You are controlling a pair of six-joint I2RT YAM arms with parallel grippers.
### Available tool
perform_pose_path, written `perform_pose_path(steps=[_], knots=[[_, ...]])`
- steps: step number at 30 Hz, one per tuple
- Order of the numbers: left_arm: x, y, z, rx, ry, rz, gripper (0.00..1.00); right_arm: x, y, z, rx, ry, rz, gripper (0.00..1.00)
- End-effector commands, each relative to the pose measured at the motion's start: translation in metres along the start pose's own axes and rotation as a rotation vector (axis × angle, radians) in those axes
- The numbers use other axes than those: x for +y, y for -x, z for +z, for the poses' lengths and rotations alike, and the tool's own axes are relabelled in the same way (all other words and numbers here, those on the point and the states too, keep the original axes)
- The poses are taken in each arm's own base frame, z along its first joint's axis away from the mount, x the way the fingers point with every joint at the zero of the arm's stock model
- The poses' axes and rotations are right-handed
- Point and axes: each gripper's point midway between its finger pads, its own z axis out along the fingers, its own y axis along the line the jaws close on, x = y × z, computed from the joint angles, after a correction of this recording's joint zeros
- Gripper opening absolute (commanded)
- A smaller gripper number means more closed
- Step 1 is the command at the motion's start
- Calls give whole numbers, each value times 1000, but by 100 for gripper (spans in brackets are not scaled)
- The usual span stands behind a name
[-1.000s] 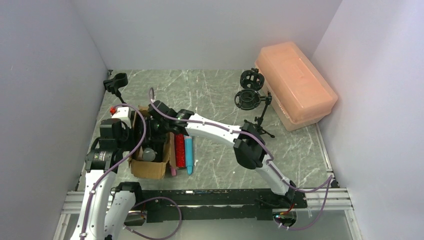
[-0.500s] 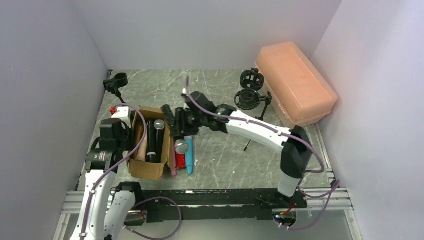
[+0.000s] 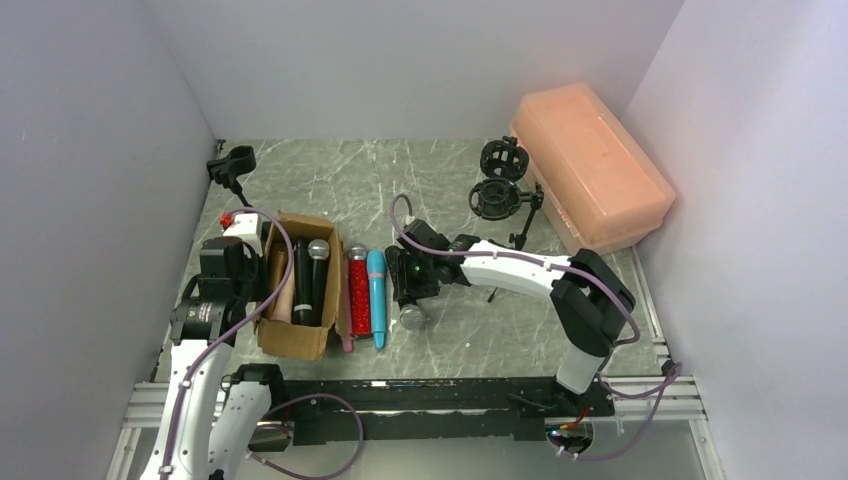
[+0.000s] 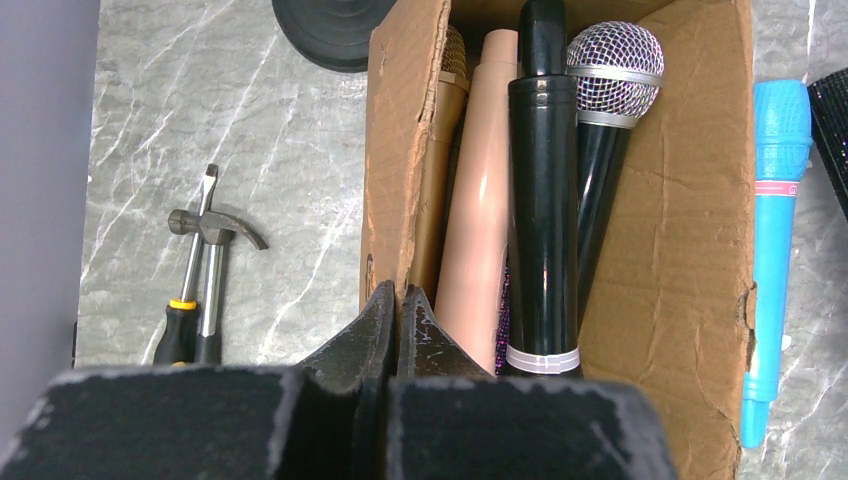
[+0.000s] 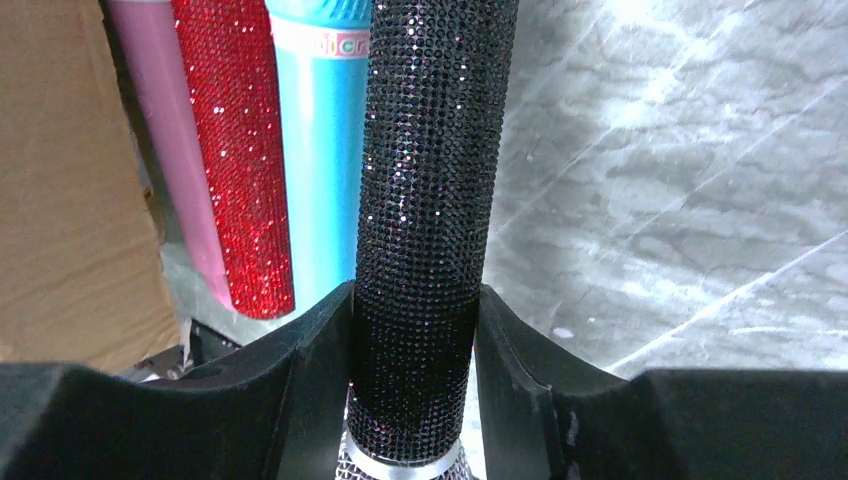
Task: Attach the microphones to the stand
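Observation:
My right gripper will next lower and shift slightly toward the blue microphone to release the black glitter one.
My right gripper (image 5: 415, 300) is shut on a black glitter microphone (image 5: 435, 150), near its silver mesh head (image 3: 411, 316). It holds it low over the table, just right of the blue microphone (image 3: 377, 295). A red glitter microphone (image 3: 358, 295) and a pink one (image 5: 170, 130) lie beside the blue one. The cardboard box (image 4: 690, 200) holds two black microphones (image 4: 540, 200), a peach one (image 4: 478, 200), a gold one and a purple glitter one. My left gripper (image 4: 398, 295) is shut on the box's left wall. The stand with two black shock mounts (image 3: 497, 195) is at the back right.
A black clip holder (image 3: 232, 165) stands at the back left. A large orange plastic case (image 3: 590, 170) lies at the back right against the wall. A small hammer (image 4: 212, 240) and a screwdriver (image 4: 180, 310) lie left of the box.
My right gripper has drawn the black glitter microphone out of the box, carried it right over the red and blue ones and lowered it. The left arm has not moved.

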Motion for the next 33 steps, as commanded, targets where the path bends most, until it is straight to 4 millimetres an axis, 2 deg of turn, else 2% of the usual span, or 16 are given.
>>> perform_pose_path(steps=[1,6,10,13,18,23,24,25,26,28,30,33], knots=[[1,40,-10,-150,1,-9,0,4,18,11,-86,9,-23,20],[-1,40,-10,-149,-5,-12,0,5,8,30,-43,-3,-30,44],[-1,41,-11,-149,-9,-13,0,8,8,38,-22,-18,-47,52],[0,42,-12,-152,-6,-7,0,11,12,36,-27,-20,-54,59],[-1,42,-13,-154,-7,-9,0,24,29,11,-76,-2,-75,64],[0,39,-12,-151,-1,-11,0,53,56,-27,-167,41,-101,75],[1,40,-12,-151,0,-12,0,60,61,-34,-185,38,-120,79],[1,39,-12,-149,1,-12,0,67,67,-42,-207,28,-141,94],[1,39,-12,-146,2,-10,0,74,72,-50,-229,10,-169,99],[1,39,-13,-144,2,-9,0,87,84,-70,-282,-7,-204,100],[1,39,-13,-140,3,-8,0,94,96,-82,-322,41,-153,100],[2,39,-14,-139,8,-3,0,99,100,-79,-247,234,-85,100]])
